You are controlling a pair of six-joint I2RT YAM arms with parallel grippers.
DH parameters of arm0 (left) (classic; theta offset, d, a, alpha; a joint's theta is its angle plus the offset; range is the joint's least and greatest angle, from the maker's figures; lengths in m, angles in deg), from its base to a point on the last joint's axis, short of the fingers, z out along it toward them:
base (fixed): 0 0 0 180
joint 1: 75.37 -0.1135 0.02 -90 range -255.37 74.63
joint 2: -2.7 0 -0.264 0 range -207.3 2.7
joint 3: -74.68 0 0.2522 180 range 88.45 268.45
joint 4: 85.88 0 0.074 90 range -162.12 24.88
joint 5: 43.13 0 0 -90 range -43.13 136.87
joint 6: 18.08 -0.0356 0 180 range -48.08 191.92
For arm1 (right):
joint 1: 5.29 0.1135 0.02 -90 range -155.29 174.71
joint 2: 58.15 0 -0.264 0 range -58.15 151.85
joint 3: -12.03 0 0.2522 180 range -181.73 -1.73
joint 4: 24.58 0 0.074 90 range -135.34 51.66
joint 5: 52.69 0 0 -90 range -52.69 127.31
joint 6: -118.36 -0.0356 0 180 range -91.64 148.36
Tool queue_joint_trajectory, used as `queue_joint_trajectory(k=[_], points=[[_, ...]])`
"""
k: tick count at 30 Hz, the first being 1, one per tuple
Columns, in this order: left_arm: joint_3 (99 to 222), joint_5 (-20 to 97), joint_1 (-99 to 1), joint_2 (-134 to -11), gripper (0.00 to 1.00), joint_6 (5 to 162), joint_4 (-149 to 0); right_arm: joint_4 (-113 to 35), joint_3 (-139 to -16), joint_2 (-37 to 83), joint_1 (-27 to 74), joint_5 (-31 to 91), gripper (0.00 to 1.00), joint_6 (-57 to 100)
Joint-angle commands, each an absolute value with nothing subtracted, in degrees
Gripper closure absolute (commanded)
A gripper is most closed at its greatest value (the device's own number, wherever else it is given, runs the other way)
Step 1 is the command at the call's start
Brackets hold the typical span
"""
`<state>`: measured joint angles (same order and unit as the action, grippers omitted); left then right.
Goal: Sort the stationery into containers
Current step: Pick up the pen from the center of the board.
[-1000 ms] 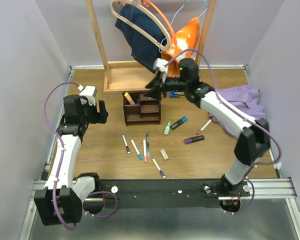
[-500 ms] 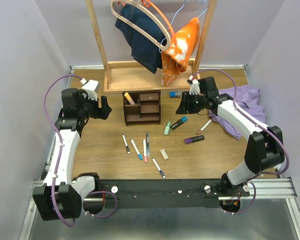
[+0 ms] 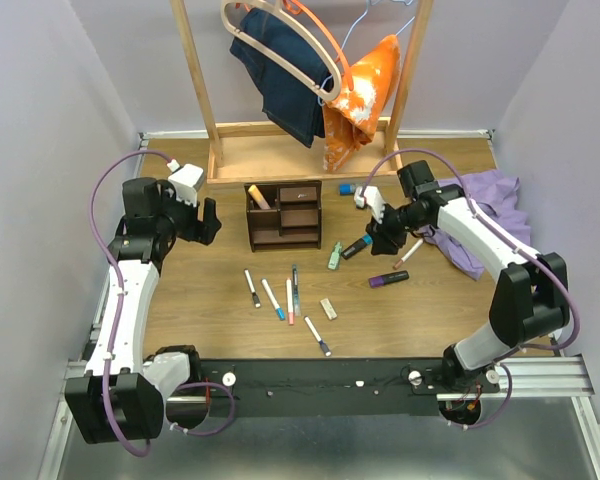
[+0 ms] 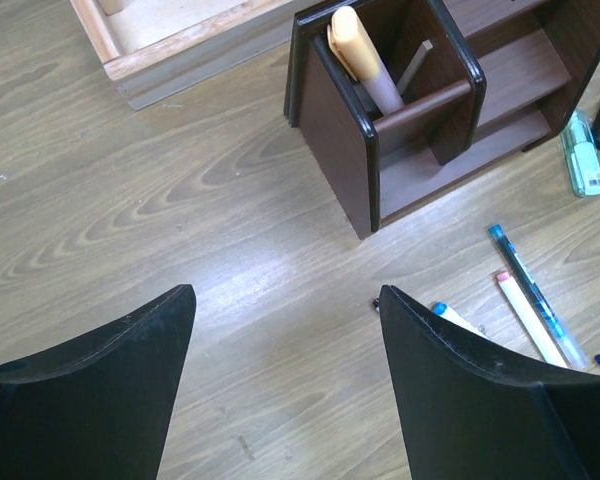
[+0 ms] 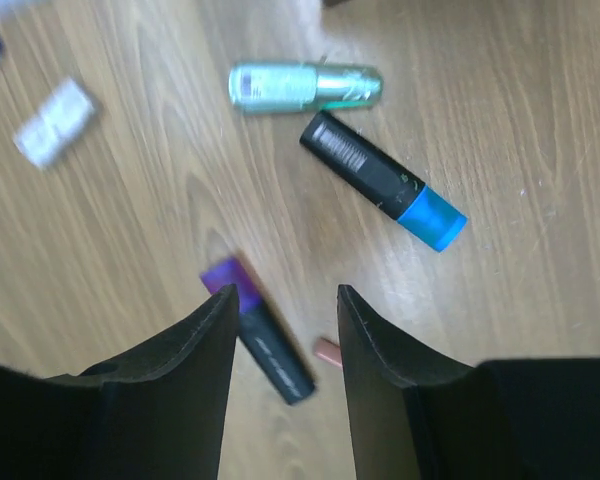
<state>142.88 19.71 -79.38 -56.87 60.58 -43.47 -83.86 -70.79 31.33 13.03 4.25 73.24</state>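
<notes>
I should next move my right gripper back and down and turn it to straddle the highlighter's purple cap, because the purple highlighter (image 5: 265, 340) lies at an angle to my fingers and nearer my base.
The dark brown organizer (image 3: 283, 213) stands at mid table; an orange-capped marker (image 4: 355, 48) stands in its upright slot (image 4: 400, 95). My right gripper (image 3: 385, 238) is open and empty, low over the table (image 5: 287, 292). The purple highlighter (image 5: 265, 340) and a pink pen tip (image 5: 328, 351) lie on the table below its fingers. The green highlighter (image 5: 305, 87) and the blue-capped black highlighter (image 5: 380, 180) lie beyond it. Several white pens (image 3: 280, 295) and the beige eraser (image 3: 328, 308) lie in front of the organizer. My left gripper (image 3: 205, 220) is open and empty left of the organizer (image 4: 285, 292).
The light-wood clothes rack (image 3: 270, 165) with jeans and an orange garment stands behind the organizer. A purple cloth (image 3: 490, 200) lies at the right edge. A small blue-capped item (image 3: 347, 188) lies right of the organizer. Walls close the table on three sides.
My right gripper has swung away from above the organizer, rightward and down, to the highlighters. My left gripper has shifted only slightly.
</notes>
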Motion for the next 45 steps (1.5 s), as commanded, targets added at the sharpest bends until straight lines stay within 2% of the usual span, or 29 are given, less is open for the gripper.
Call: queue_joint_trajectory(k=[1, 8, 24, 27, 30, 31, 33, 34, 37, 42, 43, 45], points=[[141.4, 18.3, -79.2, -56.1, 0.18, 60.1, -43.5, -90.0, -67.4, 32.1, 14.0, 5.9, 0.48, 104.8], [140.1, 18.7, -79.2, -55.9, 0.18, 60.5, -43.6, -89.4, -61.7, 32.0, 16.6, 9.0, 0.46, 114.6], [139.6, 19.9, -79.2, -57.2, 0.18, 61.5, -44.3, -83.5, -57.2, 38.4, 19.5, 13.3, 0.46, 115.0], [139.2, 20.1, -79.2, -57.2, 0.18, 61.8, -44.6, -83.0, -56.5, 39.1, 19.6, 13.9, 0.51, 115.1], [138.9, 20.1, -79.2, -57.3, 0.18, 62.2, -45.0, -81.7, -55.3, 39.2, 19.6, 13.9, 0.62, 114.4], [138.7, 20.1, -79.2, -57.3, 0.18, 62.2, -45.2, -81.3, -55.0, 39.0, 19.9, 13.8, 0.7, 113.8], [139.0, 20.1, -79.2, -57.4, 0.18, 62.6, -45.3, -81.7, -55.4, 38.5, 20.5, 13.2, 0.78, 112.8], [139.2, 19.8, -79.2, -57.4, 0.18, 62.6, -45.1, -82.3, -56.3, 38.1, 21.0, 12.6, 0.83, 111.4], [140.1, 19.6, -79.2, -57.4, 0.18, 62.3, -44.8, -86.1, -64.3, 36.0, 21.4, 8.1, 0.89, 105.8], [141.3, 18.6, -79.2, -58.0, 0.18, 63.0, -45.1, -91.9, -86.6, 38.5, 21.5, -4.8, 0.93, 91.0], [141.3, 18.3, -79.1, -58.1, 0.18, 63.3, -45.7, -91.4, -93.9, 39.3, 21.4, -7.0, 0.94, 83.8], [141.3, 17.5, -79.2, -58.4, 0.18, 64.5, -46.3, -86.5, -99.5, 41.1, 21.4, -13.4, 0.95, 75.6]])
